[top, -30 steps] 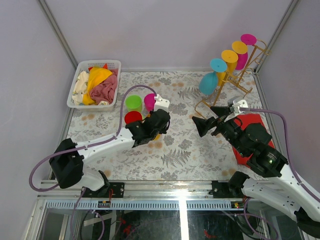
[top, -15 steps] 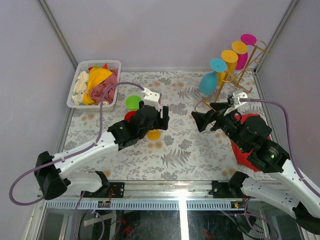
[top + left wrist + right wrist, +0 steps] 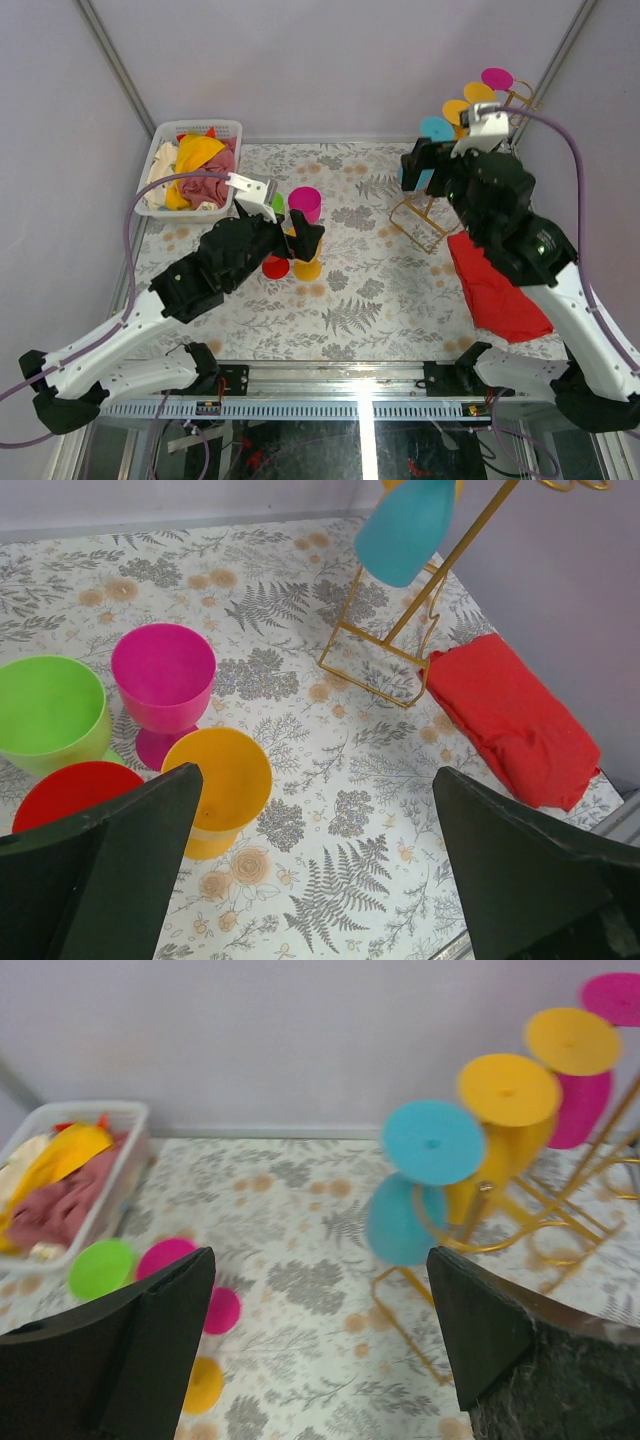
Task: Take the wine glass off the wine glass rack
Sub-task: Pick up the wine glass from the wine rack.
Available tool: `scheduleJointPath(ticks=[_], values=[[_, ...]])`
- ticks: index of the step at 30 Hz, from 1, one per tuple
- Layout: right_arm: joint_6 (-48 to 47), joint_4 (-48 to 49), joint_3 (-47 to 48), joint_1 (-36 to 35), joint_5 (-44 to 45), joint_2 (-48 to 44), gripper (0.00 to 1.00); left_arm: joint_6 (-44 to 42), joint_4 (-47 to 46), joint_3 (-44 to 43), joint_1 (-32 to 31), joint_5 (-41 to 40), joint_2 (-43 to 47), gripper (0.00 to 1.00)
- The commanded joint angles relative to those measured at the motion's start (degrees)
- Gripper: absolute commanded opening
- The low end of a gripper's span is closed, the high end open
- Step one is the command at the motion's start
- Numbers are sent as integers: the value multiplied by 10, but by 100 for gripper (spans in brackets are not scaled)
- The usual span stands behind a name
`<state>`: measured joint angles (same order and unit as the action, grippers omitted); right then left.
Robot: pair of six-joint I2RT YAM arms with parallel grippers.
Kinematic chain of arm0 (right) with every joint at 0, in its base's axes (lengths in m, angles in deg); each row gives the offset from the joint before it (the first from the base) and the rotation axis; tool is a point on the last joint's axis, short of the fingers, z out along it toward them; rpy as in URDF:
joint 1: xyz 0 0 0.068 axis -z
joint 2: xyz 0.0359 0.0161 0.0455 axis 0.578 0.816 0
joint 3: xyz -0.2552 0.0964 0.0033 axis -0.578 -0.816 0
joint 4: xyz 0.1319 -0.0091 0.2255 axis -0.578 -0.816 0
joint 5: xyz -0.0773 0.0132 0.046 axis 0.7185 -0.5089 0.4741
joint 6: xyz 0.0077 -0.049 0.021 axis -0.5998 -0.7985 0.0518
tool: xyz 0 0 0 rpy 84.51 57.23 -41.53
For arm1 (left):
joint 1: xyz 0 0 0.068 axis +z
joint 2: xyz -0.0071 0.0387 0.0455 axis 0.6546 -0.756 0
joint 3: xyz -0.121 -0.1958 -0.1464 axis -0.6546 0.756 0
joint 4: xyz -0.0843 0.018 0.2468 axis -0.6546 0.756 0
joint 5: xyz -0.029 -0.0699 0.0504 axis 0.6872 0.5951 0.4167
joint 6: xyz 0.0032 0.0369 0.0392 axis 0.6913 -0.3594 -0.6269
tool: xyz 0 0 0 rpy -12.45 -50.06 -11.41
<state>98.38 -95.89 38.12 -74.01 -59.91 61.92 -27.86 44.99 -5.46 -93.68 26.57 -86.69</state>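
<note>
My right gripper needs to move outward to the blue wine glass's round base [image 3: 437, 128] [image 3: 433, 1142] and turn its fingers to go on both sides of the base's rim, which is exposed above the wire.
The gold wire wine glass rack [image 3: 428, 214] stands at the back right with several glasses hanging bowl-down on it. The lowest is a blue wine glass [image 3: 410, 1218], with two yellow ones [image 3: 508, 1090] and a magenta one [image 3: 612, 998] above it. My right gripper [image 3: 414, 166] is open and empty. It hovers above and in front of the blue glass [image 3: 436, 128] without touching it. My left gripper [image 3: 315, 870] is open and empty above the table. An orange glass [image 3: 220, 785] stands upright below its left finger.
Magenta [image 3: 163, 680], green [image 3: 50, 710] and red [image 3: 70, 795] glasses stand by the orange one, left of centre. A red cloth [image 3: 495, 290] lies at the right, beside the rack base [image 3: 385, 645]. A white basket [image 3: 190, 168] of clothes sits at the back left.
My left gripper opened, let go of the orange glass on the table and lifted back. My right arm rose and swung toward the rack, up to the blue glass.
</note>
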Motion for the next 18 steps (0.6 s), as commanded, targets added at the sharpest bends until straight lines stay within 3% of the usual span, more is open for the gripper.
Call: scheduleJointPath(ticks=[1,6,9,18], values=[[42,-54,84,133,-115,50,93,9,46,-26,4,-11,23,100],[114,-70,118,267,-280,105,88,26,109,-38,4,-17,38,100],[154,-45,103,336,-374,125,80,32,133,-34,7,-21,40,100],[188,6,99,379,-418,179,66,66,143,-17,6,-5,49,100]])
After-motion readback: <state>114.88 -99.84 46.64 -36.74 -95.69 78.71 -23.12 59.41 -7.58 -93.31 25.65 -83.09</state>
